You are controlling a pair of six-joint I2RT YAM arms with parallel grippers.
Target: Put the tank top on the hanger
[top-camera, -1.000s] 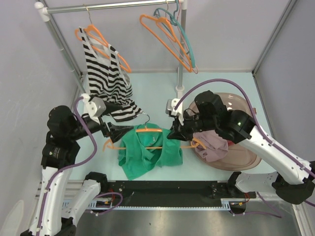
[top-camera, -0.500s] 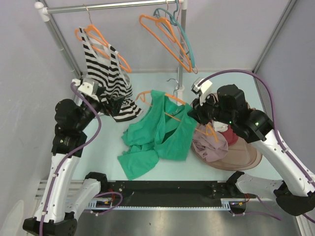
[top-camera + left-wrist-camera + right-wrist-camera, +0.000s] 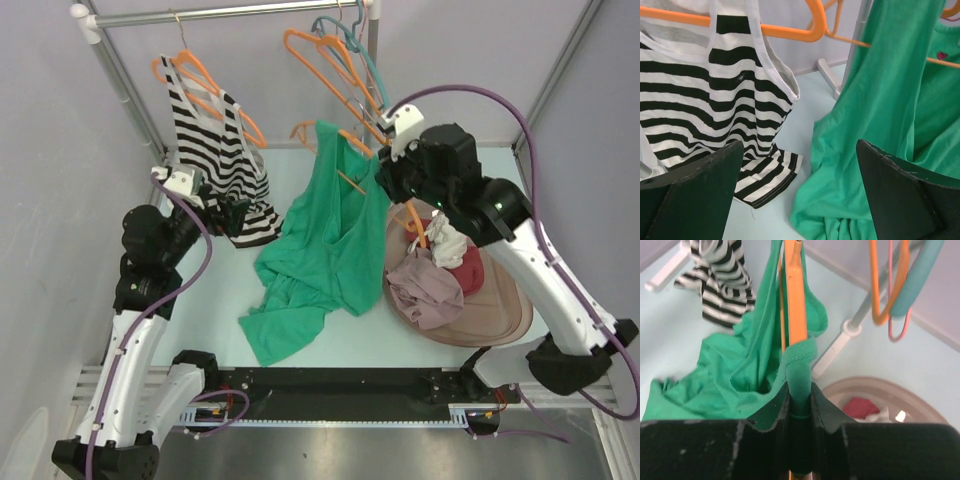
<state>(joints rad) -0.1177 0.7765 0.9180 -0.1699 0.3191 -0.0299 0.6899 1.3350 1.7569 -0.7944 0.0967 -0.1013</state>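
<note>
The robot's right gripper will go up and outward to the bar's bare part (image 3: 272, 9) and let go of the orange hanger there, because that part of the bar is above the gripper and farther outward.
The green tank top (image 3: 325, 240) hangs from an orange hanger (image 3: 345, 180) that my right gripper (image 3: 388, 183) holds up in the air, below the rail. The top's lower hem still trails on the table. In the right wrist view the right gripper (image 3: 801, 405) is shut on a green strap (image 3: 800, 365) together with the orange hanger bar (image 3: 795, 300). My left gripper (image 3: 235, 215) is open and empty, left of the green top and next to the striped top. In the left wrist view the left gripper (image 3: 800, 200) has the green fabric (image 3: 875, 110) ahead on the right.
A striped tank top (image 3: 215, 150) hangs on an orange hanger from the rail (image 3: 230, 12). Spare orange hangers (image 3: 335, 65) and a teal one (image 3: 385, 100) hang by the rail post (image 3: 368, 120). A pinkish basket (image 3: 500, 320) with a mauve garment (image 3: 425, 295) stands right.
My right gripper has lifted the hanger and green top from the table up and back toward the rail. My left gripper has drawn back toward the striped top.
</note>
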